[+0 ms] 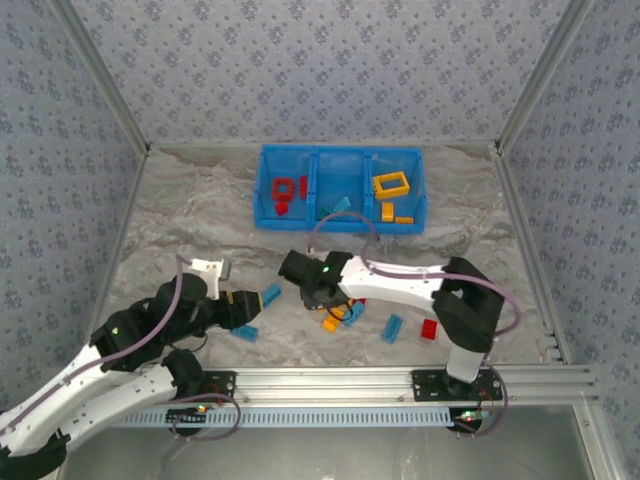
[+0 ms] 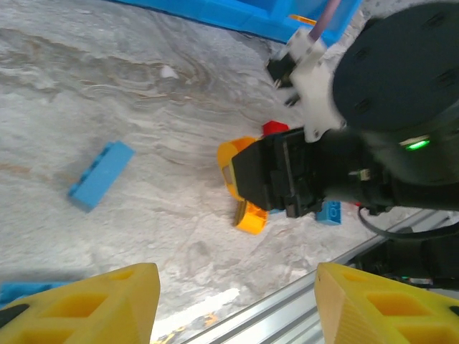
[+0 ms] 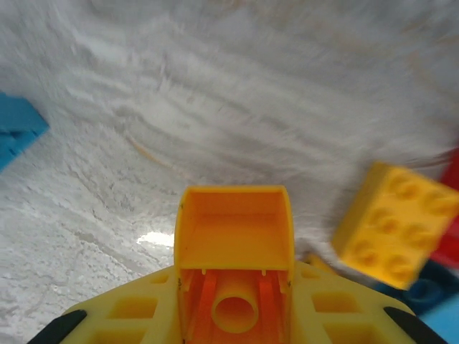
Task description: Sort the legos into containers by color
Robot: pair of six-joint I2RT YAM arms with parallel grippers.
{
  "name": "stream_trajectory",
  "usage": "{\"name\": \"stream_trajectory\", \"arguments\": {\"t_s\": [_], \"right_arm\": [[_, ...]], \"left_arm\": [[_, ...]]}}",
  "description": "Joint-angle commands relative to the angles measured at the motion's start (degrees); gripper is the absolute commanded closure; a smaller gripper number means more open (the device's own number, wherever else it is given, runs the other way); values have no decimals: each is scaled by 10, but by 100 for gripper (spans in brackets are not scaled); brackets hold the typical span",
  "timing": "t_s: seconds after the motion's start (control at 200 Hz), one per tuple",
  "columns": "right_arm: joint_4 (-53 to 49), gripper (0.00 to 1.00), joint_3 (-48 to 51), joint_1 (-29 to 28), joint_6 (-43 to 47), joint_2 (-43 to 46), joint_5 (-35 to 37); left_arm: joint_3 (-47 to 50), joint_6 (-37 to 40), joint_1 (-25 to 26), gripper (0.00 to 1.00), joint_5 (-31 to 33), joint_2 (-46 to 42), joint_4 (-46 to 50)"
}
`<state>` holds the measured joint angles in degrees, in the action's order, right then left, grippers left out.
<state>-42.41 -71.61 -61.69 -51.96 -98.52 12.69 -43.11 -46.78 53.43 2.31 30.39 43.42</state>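
Note:
The bin holding the yellow frame [image 1: 391,184] is farther outward. My right gripper should next lift the yellow brick outward, then lower it into the bin to let it go.
The blue three-compartment tray [image 1: 268,190] stands at the back; a red frame [image 1: 285,188] and red bricks lie in its left bin, a light blue brick [image 1: 338,207] in the middle, a yellow frame [image 1: 391,184] and orange bricks on the right. My right gripper [image 3: 234,304] is shut on a hollow yellow brick [image 3: 234,229], low over the table at the centre [image 1: 320,303]. A second yellow brick [image 3: 394,229] lies just to its right. My left gripper [image 2: 237,294] is open and empty, hovering left of the right one [image 1: 267,297]. A light blue brick [image 2: 101,175] lies ahead of it.
Loose bricks lie near the front rail: an orange one [image 1: 330,323], a light blue one [image 1: 392,327], a red one [image 1: 429,330] and another light blue one [image 1: 246,333]. The aluminium rail [image 1: 400,378] runs along the front edge. The two grippers are close together.

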Motion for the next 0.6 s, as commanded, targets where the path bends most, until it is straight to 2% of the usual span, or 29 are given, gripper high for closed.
{"name": "stream_trajectory", "arguments": {"t_s": [0.0, 0.15, 0.27, 0.415, 0.595], "right_arm": [[-73, 80, -14, 49, 44, 88, 68], [-94, 79, -8, 160, 124, 159, 78], [-79, 78, -28, 257, 195, 161, 75], [-38, 78, -75, 351, 258, 95, 56], [39, 80, -126, 413, 312, 6, -43]], "left_arm": [[-31, 11, 4, 40, -49, 54, -120], [-61, 29, 30, 40, -47, 158, -225], [-94, 51, 58, 40, -18, 242, -288], [-132, 63, 86, 40, 39, 330, -336], [-155, 66, 98, 41, 58, 389, -367]]}}
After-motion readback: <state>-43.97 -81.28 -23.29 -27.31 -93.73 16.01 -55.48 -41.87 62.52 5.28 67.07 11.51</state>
